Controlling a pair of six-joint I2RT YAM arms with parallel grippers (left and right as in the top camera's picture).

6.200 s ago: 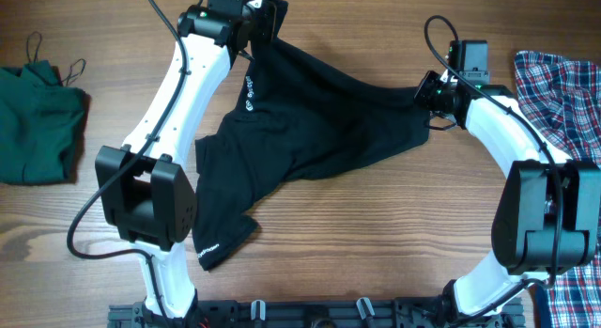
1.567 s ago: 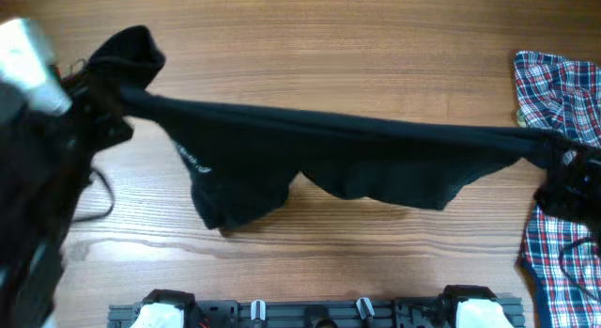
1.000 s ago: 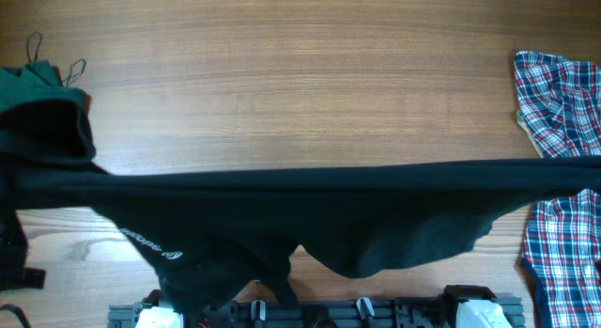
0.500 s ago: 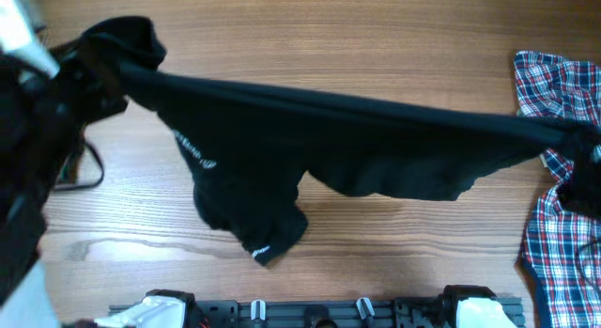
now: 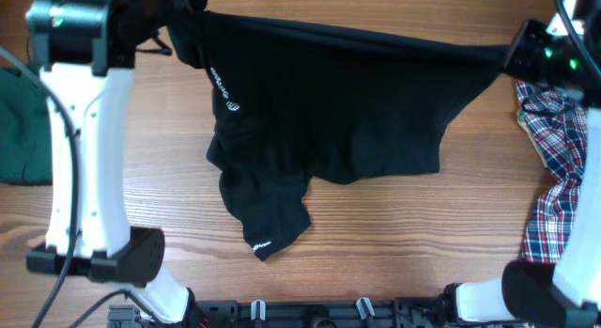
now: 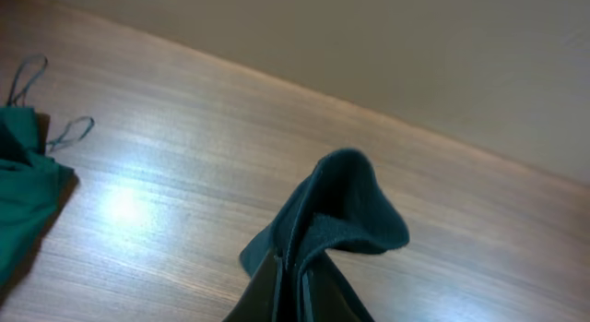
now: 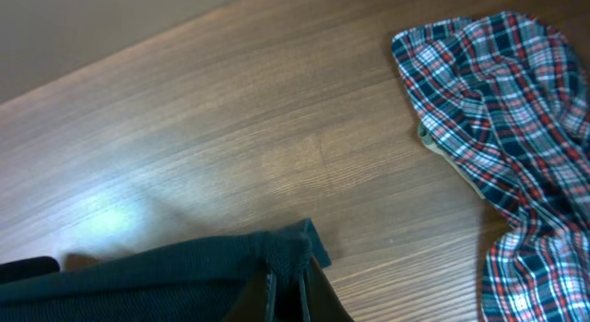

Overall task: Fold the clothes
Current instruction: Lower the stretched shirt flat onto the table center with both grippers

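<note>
My left gripper should next go down and to its right in the overhead view and release the raised corner on the bare far wood.
A black short-sleeved shirt (image 5: 329, 102) with white lettering is stretched taut across the far half of the table. My left gripper (image 5: 180, 10) is shut on its left corner, where a bunch of black cloth (image 6: 346, 207) sticks up between the fingers (image 6: 277, 290). My right gripper (image 5: 514, 55) is shut on the right corner, with the hem (image 7: 277, 253) pinched in its jaws. The shirt's lower part and a sleeve (image 5: 272, 229) trail toward the near side. The dark green strappy top (image 5: 19, 131) lies far left. The plaid shirt (image 5: 554, 159) lies far right.
The green top's straps (image 6: 55, 133) lie on the wood just left of my left gripper. The plaid shirt (image 7: 507, 128) is crumpled close to the right of my right gripper. The left arm (image 5: 80, 149) stretches from near edge to far corner. Bare wood (image 5: 394, 253) shows below the shirt.
Both grippers have lifted the stretched shirt higher above the table. Both arms now show in the overhead view.
</note>
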